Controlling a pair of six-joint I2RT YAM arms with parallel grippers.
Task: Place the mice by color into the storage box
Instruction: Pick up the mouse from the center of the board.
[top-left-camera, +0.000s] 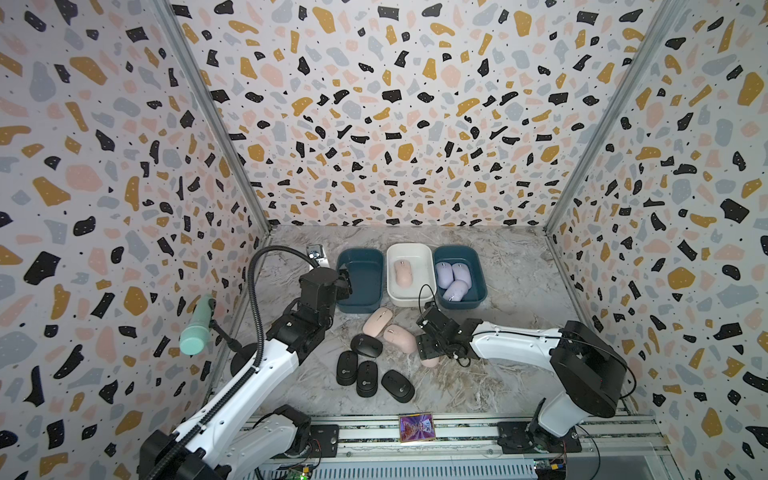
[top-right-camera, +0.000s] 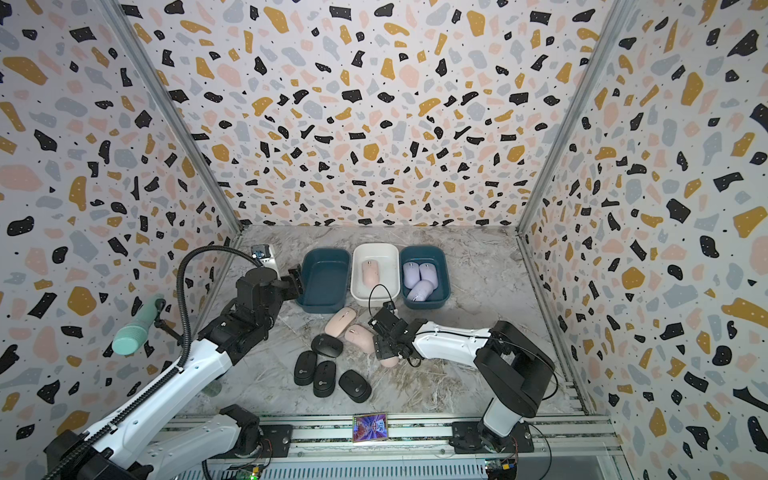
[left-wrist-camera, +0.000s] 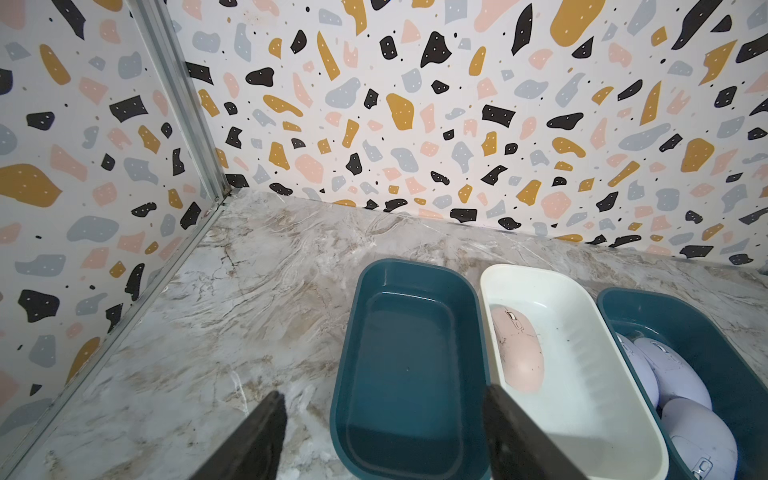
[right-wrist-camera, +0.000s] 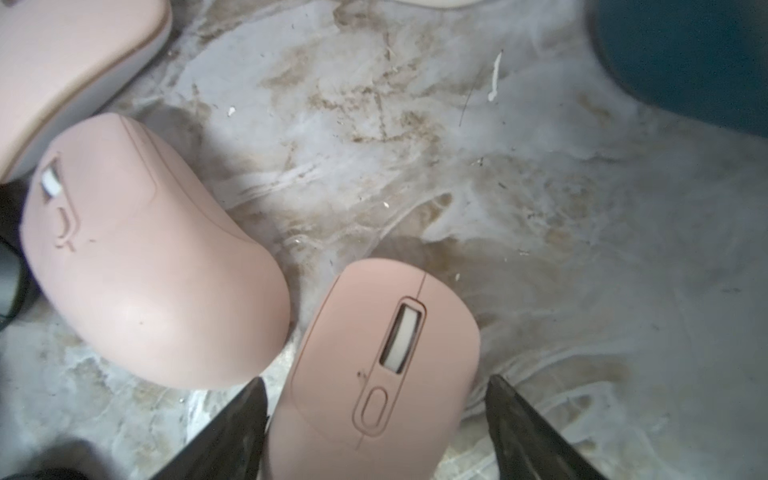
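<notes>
My right gripper shifts sideways next, away from the neighboring pink mouse crowding the end of one finger. It then closes on the third pink mouse (top-left-camera: 430, 362) (right-wrist-camera: 372, 392), which lies between the open fingers.
Three storage boxes stand in a row at the back. The left teal box (top-left-camera: 359, 305) (left-wrist-camera: 409, 465) is empty, the white box (top-left-camera: 409, 253) holds one pink mouse (top-left-camera: 402, 272) (left-wrist-camera: 519, 353), and the right teal box (top-left-camera: 478, 270) holds three lilac mice (top-left-camera: 453, 278). On the table lie two pink mice (top-left-camera: 377, 321) (top-left-camera: 400, 338) and several black mice (top-left-camera: 367, 378). My right gripper (top-left-camera: 428, 352) (right-wrist-camera: 374, 415) is open and straddles a third pink mouse (right-wrist-camera: 386, 332), with a gap at one finger. My left gripper (top-left-camera: 345, 282) (left-wrist-camera: 384, 411) is open and empty over the empty teal box's near edge.
A mint-green bottle (top-left-camera: 196, 324) on a stand sticks out by the left wall. A small silvery device (top-left-camera: 316, 252) is mounted on my left wrist. A little screen (top-left-camera: 417, 427) is on the front rail. Patterned walls enclose three sides.
</notes>
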